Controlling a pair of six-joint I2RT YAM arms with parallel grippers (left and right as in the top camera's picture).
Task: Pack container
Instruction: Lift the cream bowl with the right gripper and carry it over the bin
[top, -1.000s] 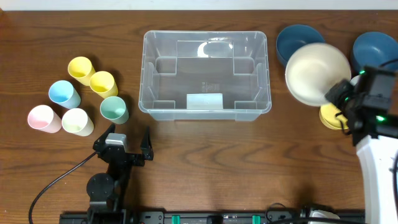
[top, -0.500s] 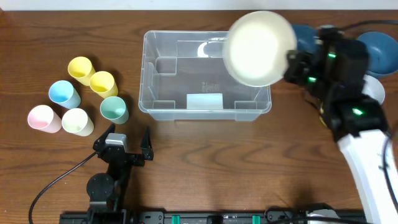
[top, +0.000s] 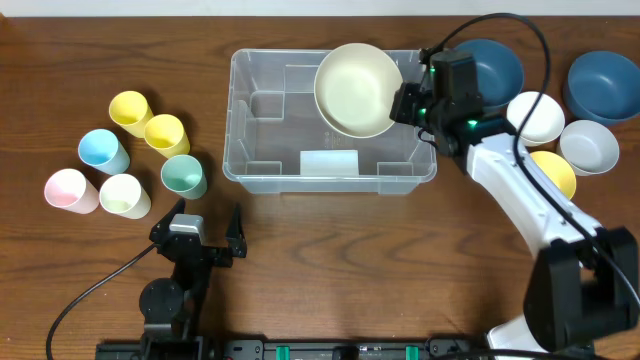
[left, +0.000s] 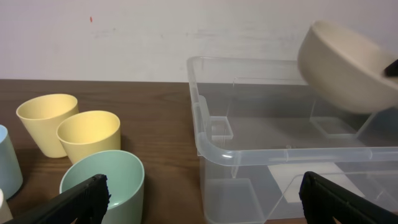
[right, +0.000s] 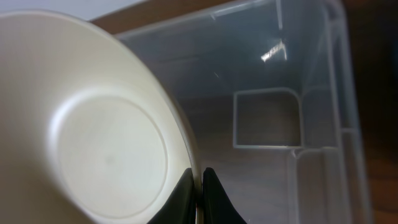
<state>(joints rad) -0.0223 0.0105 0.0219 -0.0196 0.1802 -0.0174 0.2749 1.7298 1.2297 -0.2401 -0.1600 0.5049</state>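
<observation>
I will next use my right gripper to lower the tilted cream bowl toward the container's open bottom and let go of the bowl's rim, because that bottom is below my right gripper.
The container (top: 270, 130) is a large clear bin at the middle back of the table, with a white label (top: 329, 162) on its floor. My right gripper (top: 405, 103) is shut on the rim of a cream bowl (top: 358, 88), which hangs tilted over the bin's right rear part. In the right wrist view the fingers (right: 199, 186) pinch the bowl's edge (right: 93, 137) with the container (right: 267, 118) behind. My left gripper (top: 205, 215) rests open near the front left, holding nothing. Its view shows the container (left: 249, 155) and the bowl (left: 342, 68) above it.
Several pastel cups stand left of the bin, the green one (top: 183, 175) nearest it. To the right are two dark blue bowls (top: 490, 65) (top: 603, 82), a white bowl (top: 535, 115), a pale grey bowl (top: 588, 146) and a yellow bowl (top: 555, 170).
My right arm has swung the cream bowl leftward from the bowls on the right to over the container, and lower. The left arm has not moved.
</observation>
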